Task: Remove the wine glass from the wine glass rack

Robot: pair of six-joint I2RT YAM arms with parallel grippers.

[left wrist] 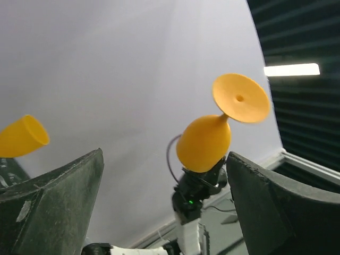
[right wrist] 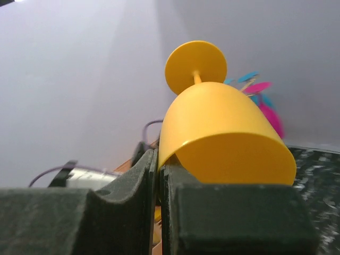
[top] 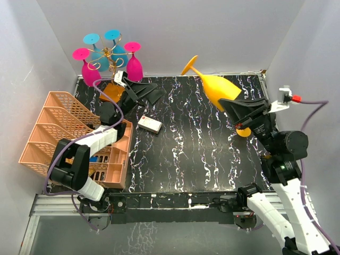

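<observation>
I should next turn the tilted glass foot-down with my right gripper, lower it to the bare tabletop (top: 246,150) beside the other yellow piece and release it there.
The wine glass rack (top: 110,58), gold wire on an orange-brown base (top: 112,91), stands at the back left with pink and blue glasses hanging from it. A yellow wine glass (top: 217,87) is off the rack, tilted in the air over the table's right half, foot toward the back wall. My right gripper (top: 237,110) is shut on its rim; in the right wrist view the gripper (right wrist: 160,159) pinches the bowl's edge (right wrist: 223,133). My left gripper (top: 150,93) stands open just right of the rack's base, nothing between its fingers (left wrist: 53,202); it looks across at the held glass (left wrist: 204,142).
A peach lattice basket (top: 69,133) fills the left side beside the left arm. A small white box (top: 150,125) lies on the black marbled table (top: 186,154). Another yellow piece (top: 243,131) shows under the right gripper. White walls close in on three sides.
</observation>
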